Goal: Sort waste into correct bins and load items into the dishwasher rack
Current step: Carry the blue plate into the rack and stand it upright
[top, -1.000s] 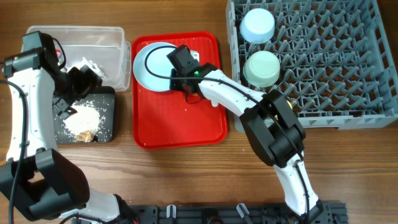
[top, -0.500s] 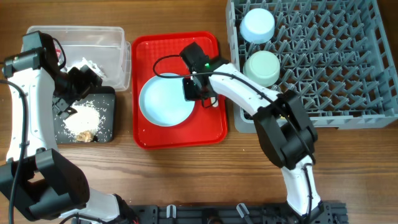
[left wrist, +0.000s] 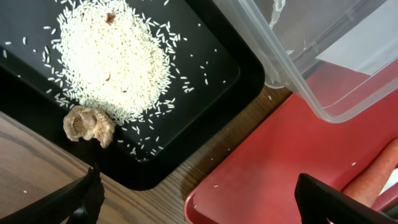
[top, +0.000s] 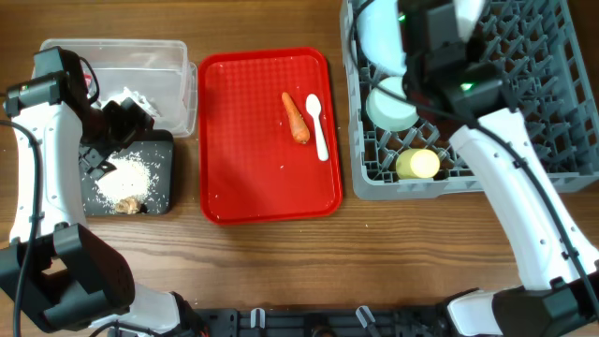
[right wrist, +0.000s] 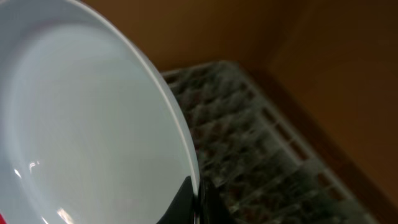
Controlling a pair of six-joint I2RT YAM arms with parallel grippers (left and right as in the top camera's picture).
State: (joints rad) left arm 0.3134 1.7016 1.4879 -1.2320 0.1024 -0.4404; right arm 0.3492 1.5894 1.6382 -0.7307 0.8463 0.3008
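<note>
My right gripper needs to go down toward the rack's empty grey pegs next, bring the plate down into the rack and let go of the plate's rim, because those pegs show below the raised plate.
My right gripper is shut on the rim of the light blue plate and holds it raised over the grey dishwasher rack. In the overhead view the right arm hides much of the rack's back left. A light blue form there is the plate or the blue bowl; I cannot tell which. The pale green bowl and yellow cup sit in the rack. The orange carrot and white spoon lie on the red tray. My left gripper is open.
The black tray holds rice and a brown bit. The clear tub behind it holds crumpled white tissue. The left arm hangs over the left side of the black tray and the clear tub.
My right gripper has lifted the plate off the red tray and carried it up over the rack. The carrot and spoon now show on the tray. The left arm has not moved.
</note>
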